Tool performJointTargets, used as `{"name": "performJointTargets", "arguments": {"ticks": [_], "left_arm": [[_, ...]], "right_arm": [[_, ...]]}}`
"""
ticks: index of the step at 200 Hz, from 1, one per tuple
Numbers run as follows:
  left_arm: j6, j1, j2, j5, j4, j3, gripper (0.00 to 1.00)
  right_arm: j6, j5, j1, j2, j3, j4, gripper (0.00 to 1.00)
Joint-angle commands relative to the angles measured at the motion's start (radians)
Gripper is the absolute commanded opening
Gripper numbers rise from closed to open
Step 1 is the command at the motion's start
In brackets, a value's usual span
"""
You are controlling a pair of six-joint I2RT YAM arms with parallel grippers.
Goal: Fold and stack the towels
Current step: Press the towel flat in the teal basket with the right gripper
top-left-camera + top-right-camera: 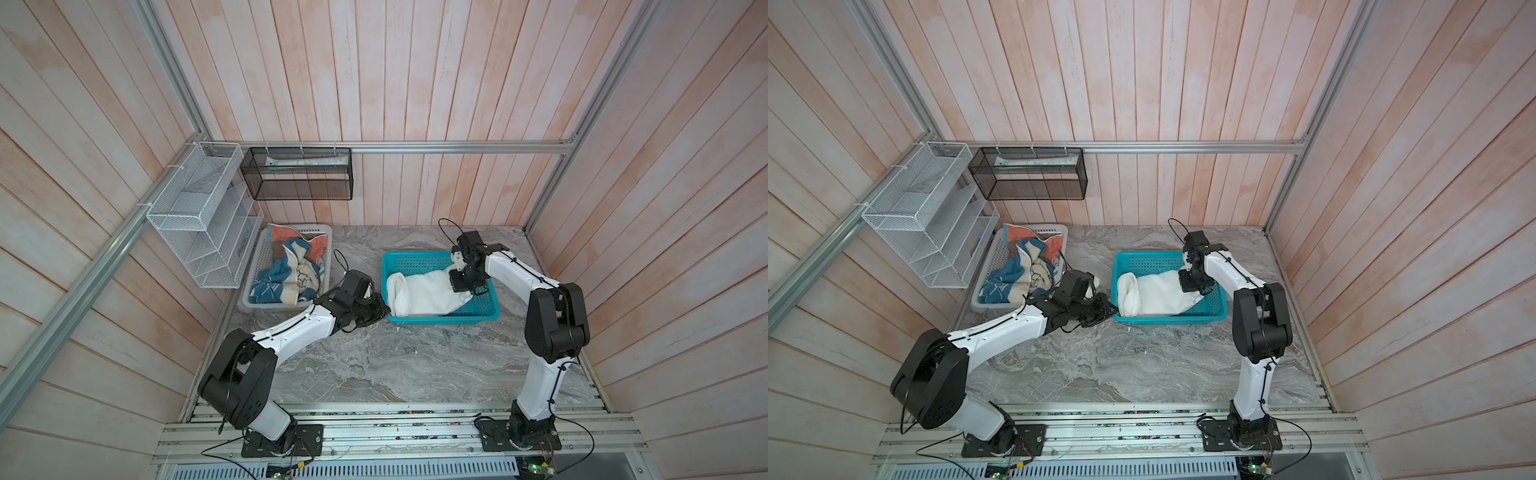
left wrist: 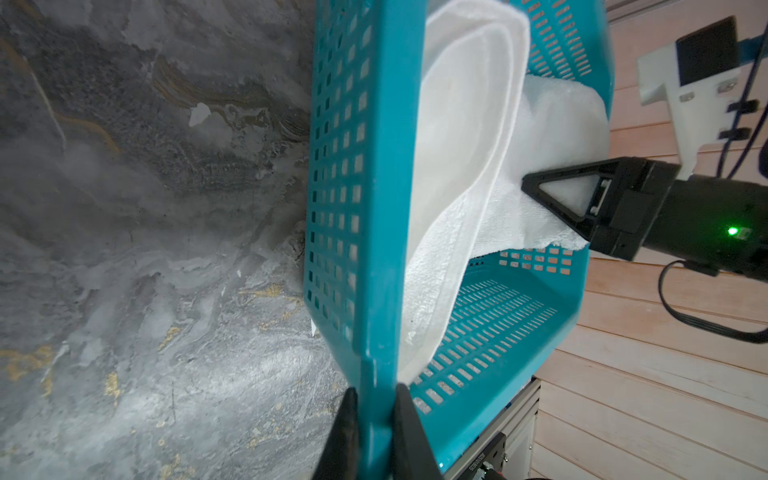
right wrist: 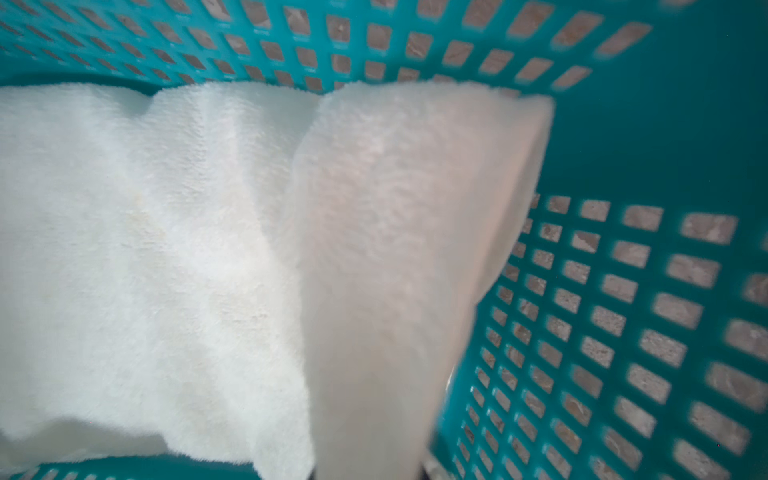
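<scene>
The right gripper pulls the towel toward the basket's end point(image 1: 491, 299) point(image 3: 608, 328) next, beside it and opposite my left gripper, straightening the towel's bunched end, then releases.
A plain white towel point(image 1: 424, 295) point(image 1: 1154, 293) lies folded in the teal basket point(image 1: 440, 319) point(image 1: 1167, 320), one end bunched against the left wall. My right gripper point(image 1: 467, 291) point(image 1: 1196, 289) reaches down into the basket and is shut on the towel's right end; in the right wrist view the held fold point(image 3: 395, 249) covers the jaws. My left gripper point(image 1: 384, 309) point(image 1: 1109, 309) point(image 2: 376, 392) is shut on the basket's rim point(image 2: 399, 124) at its near left corner. Several coloured towels point(image 1: 286, 274) point(image 1: 1017, 274) lie crumpled in the white basket point(image 1: 253, 282).
The white basket stands at the back left of the marble table point(image 1: 395, 365), close beside my left forearm. A white wire rack point(image 1: 199, 216) and a black mesh basket point(image 1: 299, 174) hang on the walls above it.
</scene>
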Motion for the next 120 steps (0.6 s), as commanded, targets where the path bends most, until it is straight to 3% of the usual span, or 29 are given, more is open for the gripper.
{"name": "performJointTargets", "arguments": {"ticks": [1,55,64,77,87,99,120], "left_arm": [[0.027,0.007,-0.023,-0.055,-0.012,0.005,0.0],[0.026,0.006,-0.012,-0.051,-0.004,0.013,0.0],[0.023,0.007,-0.006,-0.05,0.003,0.012,0.0],[0.018,0.007,0.001,-0.046,0.011,0.015,0.0],[0.014,0.004,0.01,-0.043,0.018,0.018,0.0],[0.011,0.005,0.021,-0.027,0.038,0.019,0.0],[0.006,0.001,0.036,-0.014,0.058,0.03,0.13]], "right_arm": [[0.083,0.06,0.003,-0.029,0.03,-0.085,0.0],[0.147,0.169,-0.01,-0.052,0.009,-0.106,0.0],[0.155,0.174,-0.01,-0.06,0.012,-0.111,0.07],[0.164,0.189,-0.01,-0.076,0.016,-0.12,0.29],[0.173,0.211,-0.011,-0.084,0.028,-0.137,0.4],[0.18,0.238,-0.01,-0.098,0.046,-0.157,0.48],[0.186,0.269,-0.011,-0.151,0.076,-0.171,0.55]]}}
